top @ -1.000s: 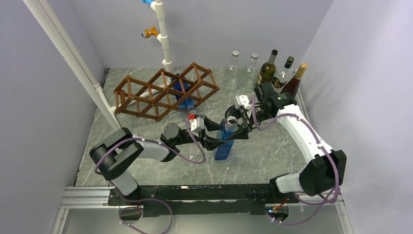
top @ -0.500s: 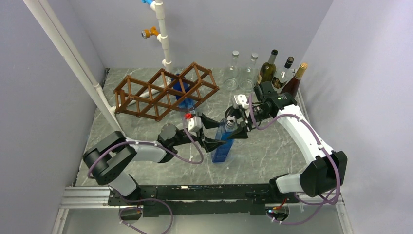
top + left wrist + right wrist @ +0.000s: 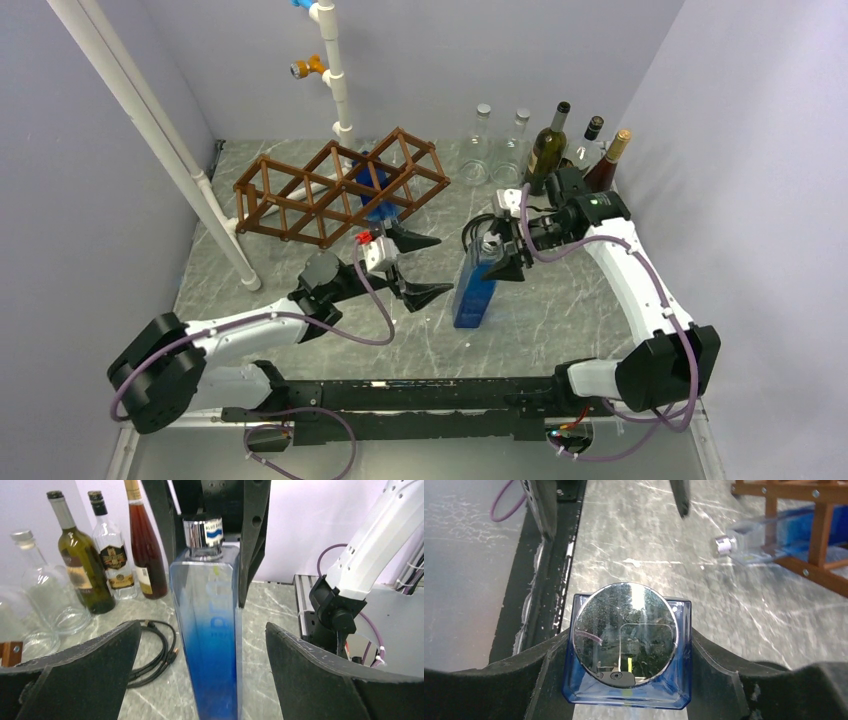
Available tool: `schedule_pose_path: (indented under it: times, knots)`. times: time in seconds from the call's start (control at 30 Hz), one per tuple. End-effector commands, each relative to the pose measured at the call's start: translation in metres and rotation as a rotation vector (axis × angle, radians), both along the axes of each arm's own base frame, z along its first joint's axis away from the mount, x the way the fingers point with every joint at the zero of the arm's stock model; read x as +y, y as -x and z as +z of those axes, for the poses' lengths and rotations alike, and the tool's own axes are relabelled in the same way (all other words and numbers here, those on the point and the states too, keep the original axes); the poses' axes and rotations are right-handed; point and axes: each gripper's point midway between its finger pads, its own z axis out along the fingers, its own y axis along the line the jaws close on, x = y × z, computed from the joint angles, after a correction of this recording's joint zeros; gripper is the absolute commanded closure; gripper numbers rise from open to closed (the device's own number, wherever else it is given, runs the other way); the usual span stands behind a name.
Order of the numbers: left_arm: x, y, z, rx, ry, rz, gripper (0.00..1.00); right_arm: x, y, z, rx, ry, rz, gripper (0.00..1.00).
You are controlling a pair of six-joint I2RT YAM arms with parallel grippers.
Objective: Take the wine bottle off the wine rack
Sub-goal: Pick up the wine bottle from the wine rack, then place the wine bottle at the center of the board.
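The blue bottle goes outward and to the right in the top view next, and my right gripper releases it on the bare tabletop before the red-brown bottle.
A tall square blue wine bottle [image 3: 474, 290] is held upright just above the marble table, right of the brown wooden wine rack [image 3: 340, 185]. My right gripper [image 3: 492, 250] comes down over its top and is shut on the shoulders just under the silver cap [image 3: 625, 632], one finger pressed on each side. My left gripper [image 3: 440, 266] is open wide just left of the bottle, not touching it; in the left wrist view the bottle [image 3: 215, 630] stands in the gap between the left gripper's [image 3: 202, 627] fingers. A second blue bottle [image 3: 378, 190] lies in a rack cell.
Two clear glass bottles [image 3: 480, 140], a green one [image 3: 547, 140], a labelled clear one [image 3: 583, 145] and a red-brown one [image 3: 605, 165] stand at the back right. White pipes [image 3: 335, 80] rise behind and left of the rack. A black cable [image 3: 155, 650] lies on the table.
My left gripper has opened off the bottle's body and drawn back to the left. The right gripper has stayed closed on the bottle's top and shifted it slightly right, standing straighter.
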Motion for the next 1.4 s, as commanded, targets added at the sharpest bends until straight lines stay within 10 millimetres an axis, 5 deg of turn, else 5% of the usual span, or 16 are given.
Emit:
schedule_pose_path:
  times: [0.0, 0.4, 1.37]
  knots:
    - [0.015, -0.007, -0.016, 0.019, -0.095, 0.089, 0.0, -0.01, 0.0, 0.04, -0.099, -0.092, -0.04, 1.0]
    - [0.046, -0.013, -0.031, 0.114, -0.201, 0.237, 0.01, -0.064, -0.029, 0.058, -0.159, -0.113, -0.297, 1.0]
    - [0.066, -0.015, -0.05, 0.145, -0.253, 0.322, 0.01, -0.231, -0.111, 0.065, -0.166, -0.034, -0.984, 1.0]
